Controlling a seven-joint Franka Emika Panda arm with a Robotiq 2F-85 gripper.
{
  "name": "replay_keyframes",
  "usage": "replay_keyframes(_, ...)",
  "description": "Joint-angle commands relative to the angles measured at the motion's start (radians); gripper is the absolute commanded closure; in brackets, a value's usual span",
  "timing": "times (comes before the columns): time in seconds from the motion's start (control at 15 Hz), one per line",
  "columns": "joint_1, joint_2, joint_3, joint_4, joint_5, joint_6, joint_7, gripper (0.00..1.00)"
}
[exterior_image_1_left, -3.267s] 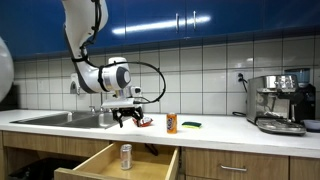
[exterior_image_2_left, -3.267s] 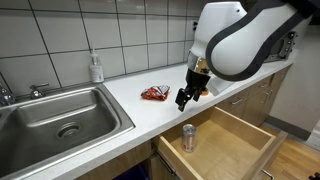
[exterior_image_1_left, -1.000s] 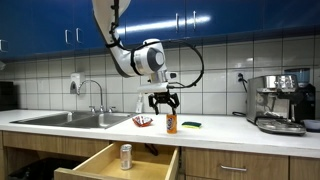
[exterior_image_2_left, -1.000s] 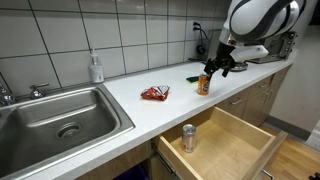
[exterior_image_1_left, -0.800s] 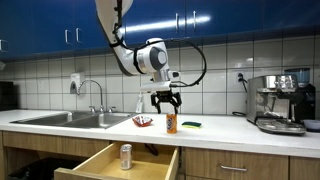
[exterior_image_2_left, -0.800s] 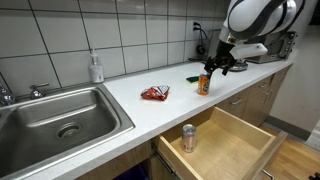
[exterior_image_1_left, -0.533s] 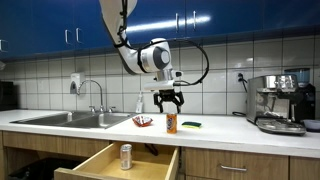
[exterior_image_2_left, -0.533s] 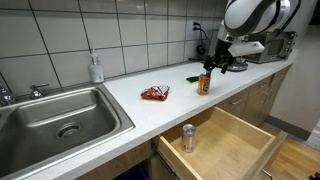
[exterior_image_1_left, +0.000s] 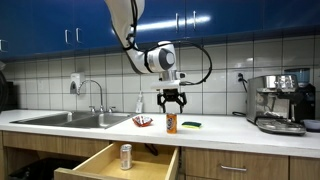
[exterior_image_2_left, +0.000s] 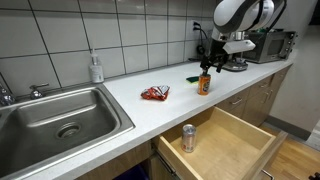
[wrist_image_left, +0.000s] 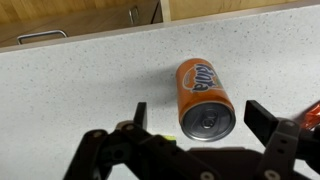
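Observation:
The gripper's open fingers are still a little above the upright can, so the gripper will next go down until they are on either side of the orange can's silver top (exterior_image_1_left: 171, 115) (wrist_image_left: 208, 121) and close there.
An orange soda can (wrist_image_left: 204, 96) stands upright on the white speckled counter (wrist_image_left: 80, 80); it also shows in both exterior views (exterior_image_1_left: 171, 123) (exterior_image_2_left: 205, 84). My gripper (wrist_image_left: 200, 116) hangs open straight above the can, one finger on each side of its silver top, not touching it. In both exterior views the gripper (exterior_image_1_left: 172, 103) (exterior_image_2_left: 208, 66) hovers a little above the can. A silver can (exterior_image_1_left: 126, 156) (exterior_image_2_left: 188, 138) stands upright in the open wooden drawer (exterior_image_1_left: 150, 168) (exterior_image_2_left: 235, 140) below the counter.
A red crumpled wrapper (exterior_image_1_left: 143, 121) (exterior_image_2_left: 155, 94) lies on the counter between sink (exterior_image_2_left: 60, 120) and orange can. A green-yellow sponge (exterior_image_1_left: 190, 125) sits behind the can. An espresso machine (exterior_image_1_left: 281, 102) stands at the counter's end, a soap bottle (exterior_image_2_left: 96, 68) by the wall.
The arm has come over the orange can. The gripper stays open. It moved from above the open drawer to the can.

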Motion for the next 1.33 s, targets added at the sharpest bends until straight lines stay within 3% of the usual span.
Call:
replay_keyframes(0.0,-0.033,0.058,0.036,0.122,0.029,-0.108,-0.089,0.0)
replay_keyframes(0.73,-0.034,0.209,0.051,0.314,-0.001,-0.261,-0.139,0.0)
replay_keyframes(1.27,-0.028,0.26,0.067,0.361,-0.017,-0.301,-0.156,0.0)
